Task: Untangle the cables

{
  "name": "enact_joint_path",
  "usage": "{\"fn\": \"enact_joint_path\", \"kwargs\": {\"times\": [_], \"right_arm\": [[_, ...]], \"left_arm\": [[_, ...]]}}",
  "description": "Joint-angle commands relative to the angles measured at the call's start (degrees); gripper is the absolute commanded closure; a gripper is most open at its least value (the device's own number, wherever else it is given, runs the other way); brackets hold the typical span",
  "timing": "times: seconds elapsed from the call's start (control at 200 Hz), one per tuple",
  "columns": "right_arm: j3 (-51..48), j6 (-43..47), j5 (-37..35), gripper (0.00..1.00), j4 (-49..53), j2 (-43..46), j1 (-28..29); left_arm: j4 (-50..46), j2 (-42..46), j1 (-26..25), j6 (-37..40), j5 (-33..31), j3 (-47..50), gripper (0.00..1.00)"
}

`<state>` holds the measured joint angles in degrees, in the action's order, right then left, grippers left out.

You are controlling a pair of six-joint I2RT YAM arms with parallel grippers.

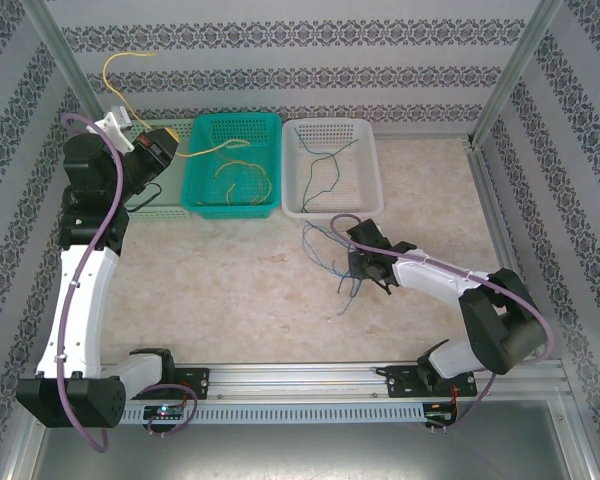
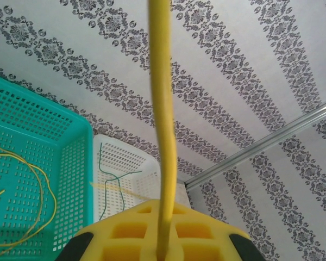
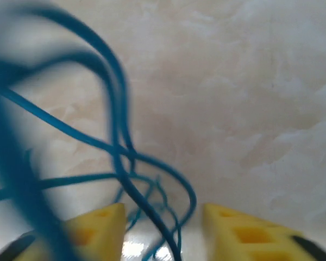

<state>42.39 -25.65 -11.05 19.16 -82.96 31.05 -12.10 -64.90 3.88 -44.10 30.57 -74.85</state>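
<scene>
More yellow cable is in the teal basket below and beside my left gripper. I will lower my left gripper over that basket and let go of the yellow cable there.
My left gripper (image 1: 148,146) is raised at the back left and shut on a yellow cable (image 2: 163,109). That cable loops up in front of the wall (image 1: 115,72) and trails down into the teal basket (image 1: 230,118), where more yellow cable lies. Lower down, my right gripper (image 1: 365,268) hovers over a tangle of blue cables (image 1: 330,262) on the table. In the right wrist view its yellow fingers (image 3: 98,228) stand apart, and blue cables (image 3: 119,157) run loose through the gap. A green cable (image 1: 325,170) lies in the white basket (image 1: 330,123).
Three baskets stand in a row along the back: a pale one (image 1: 165,205) partly behind my left arm, the teal one, then the white one. Metal posts and patterned walls close in the sides. Bare table (image 1: 230,290) stretches in front of the baskets.
</scene>
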Motion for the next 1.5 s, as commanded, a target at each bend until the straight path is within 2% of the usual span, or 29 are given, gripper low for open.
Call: {"fn": "enact_joint_path", "kwargs": {"times": [0.0,0.215,0.345,0.475,0.625,0.774,0.899,1.039,1.154,1.339,1.429,1.474,1.494], "right_arm": [[3.3,0.4,0.9,0.32,3.3,2.4,0.7],[4.6,1.1,3.7,0.29,3.9,4.8,-0.1],[4.1,0.0,3.8,0.26,4.0,4.9,-0.2],[3.5,-0.5,3.8,0.25,4.0,4.9,-0.6],[3.7,-0.7,4.1,0.25,4.2,4.6,-1.2],[3.9,-0.6,4.0,0.25,4.7,4.2,-1.7],[4.4,-0.4,4.4,0.25,4.9,3.5,-2.5],[5.5,-0.2,4.8,0.25,5.1,2.0,-2.6],[6.2,-0.4,5.2,0.25,5.3,0.8,-2.6],[6.9,-0.5,5.2,0.25,5.6,0.2,-2.6],[7.1,-0.5,5.1,0.25,5.9,0.2,-2.6],[7.2,-0.5,5.0,0.25,6.1,0.3,-2.6],[7.2,-0.5,5.0,0.25,6.2,0.3,-2.6]], "left_arm": [[-0.7,-1.7,0.9,1.6,0.7,-0.6,0.97],[-12.6,-13.1,1.6,12.1,1.1,-9.7,0.97],[-21.5,-22.8,1.6,19.6,0.5,-18.8,0.97],[-30.4,-33.5,1.7,24.7,3.2,-29.7,0.97],[-35.7,-44.8,2.1,26.0,5.2,-40.3,0.97],[-48.2,-57.5,2.1,29.4,6.0,-55.9,0.97],[-50.2,-61.9,2.1,29.7,5.7,-58.8,0.96],[-49.2,-63.8,2.1,29.6,5.6,-58.5,0.77],[-48.4,-64.7,1.9,29.5,5.7,-58.6,0.51],[-47.7,-62.8,0.7,32.6,4.4,-58.6,0.25],[-47.4,-61.4,0.5,33.2,3.2,-58.6,0.18],[-47.7,-60.7,0.5,33.4,2.2,-58.5,0.07],[-48.0,-60.4,0.4,33.6,1.7,-58.3,0.05]]}}
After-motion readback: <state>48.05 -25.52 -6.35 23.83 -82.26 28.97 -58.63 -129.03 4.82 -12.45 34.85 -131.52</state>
